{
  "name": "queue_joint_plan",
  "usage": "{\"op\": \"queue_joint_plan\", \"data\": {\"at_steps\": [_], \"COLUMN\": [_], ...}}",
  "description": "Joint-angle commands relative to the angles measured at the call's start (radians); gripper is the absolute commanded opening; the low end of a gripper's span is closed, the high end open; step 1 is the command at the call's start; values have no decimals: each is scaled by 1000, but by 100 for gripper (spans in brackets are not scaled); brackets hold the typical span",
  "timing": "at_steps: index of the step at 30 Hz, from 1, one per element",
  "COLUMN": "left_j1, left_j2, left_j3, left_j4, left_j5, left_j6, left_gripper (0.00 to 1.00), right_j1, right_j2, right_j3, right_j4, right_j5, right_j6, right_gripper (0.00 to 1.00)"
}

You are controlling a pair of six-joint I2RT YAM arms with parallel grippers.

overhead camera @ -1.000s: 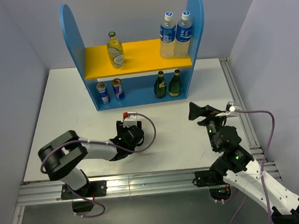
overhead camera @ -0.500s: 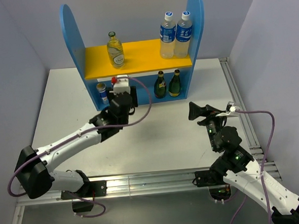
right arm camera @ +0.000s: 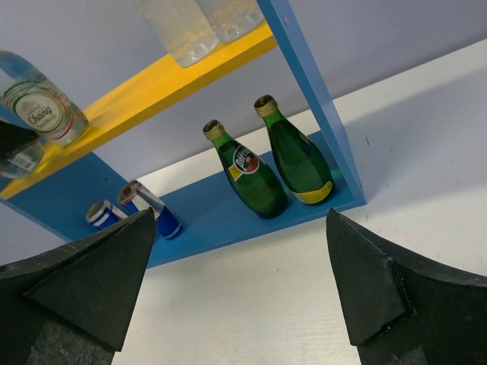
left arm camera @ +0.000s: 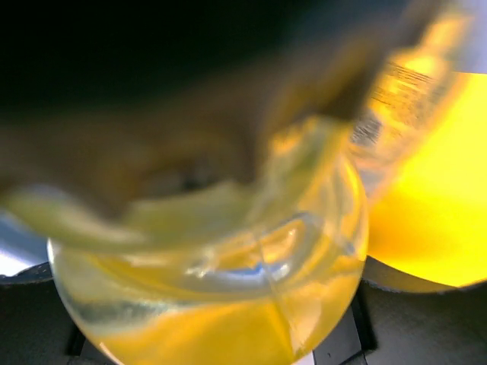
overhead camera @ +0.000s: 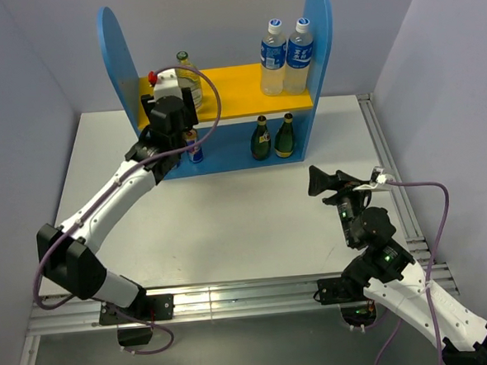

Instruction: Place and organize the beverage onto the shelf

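Observation:
The second glass bottle is close beside my left gripper, so I need to shift it toward the blue side panel next, slightly outward over the yellow board's end.
The blue shelf (overhead camera: 115,41) stands at the back with a yellow upper board (overhead camera: 255,99). My left gripper (overhead camera: 171,112) is at the board's left end, shut on a clear glass bottle (left arm camera: 213,304) that fills the left wrist view. A second clear glass bottle (overhead camera: 189,74) stands on the board just to the right of it. Two green bottles (overhead camera: 261,138) (overhead camera: 284,135) and two cans stand on the lower level. The right wrist view shows both cans (right arm camera: 148,209) (right arm camera: 103,214). My right gripper (overhead camera: 326,181) is open and empty above the table, facing the shelf.
Two taller plastic bottles with blue labels (overhead camera: 273,56) (overhead camera: 300,55) stand at the right end of the yellow board. The white table (overhead camera: 254,223) lies between the arms and the shelf. Walls close in at the left and right.
My left arm has swung from low over the table near its base up to the left end of the yellow board, carrying the clear bottle. The right arm has not moved.

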Motion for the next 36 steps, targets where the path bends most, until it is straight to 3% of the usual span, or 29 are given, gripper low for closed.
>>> {"op": "queue_joint_plan", "data": {"at_steps": [1, 15, 18, 19, 22, 23, 27, 36], "left_j1": [65, 157, 156, 156, 154, 155, 136, 83], "left_j2": [23, 118, 117, 115, 106, 103, 82, 26], "left_j3": [96, 104, 100, 89, 74, 72, 49, -5], "left_j4": [92, 131, 123, 127, 134, 129, 132, 108], "left_j5": [48, 120, 138, 140, 135, 134, 88, 37], "left_j6": [-2, -45, -40, -40, -40, -40, -20, -18], "left_gripper": [0, 1, 28, 50, 71, 85, 96, 97], "right_j1": [6, 6, 6, 6, 6, 6, 6, 6], "right_j2": [-9, -9, -7, -7, -7, -9, -17, -32], "right_j3": [-7, -15, -16, -18, -18, -18, -19, -22], "right_j4": [22, 25, 25, 27, 24, 22, 21, 12], "right_j5": [4, 4, 3, 1, 3, 3, 3, -2], "right_j6": [10, 11, 11, 14, 16, 16, 16, 20], "right_gripper": [100, 100, 100, 100, 100, 100, 100, 100]}}
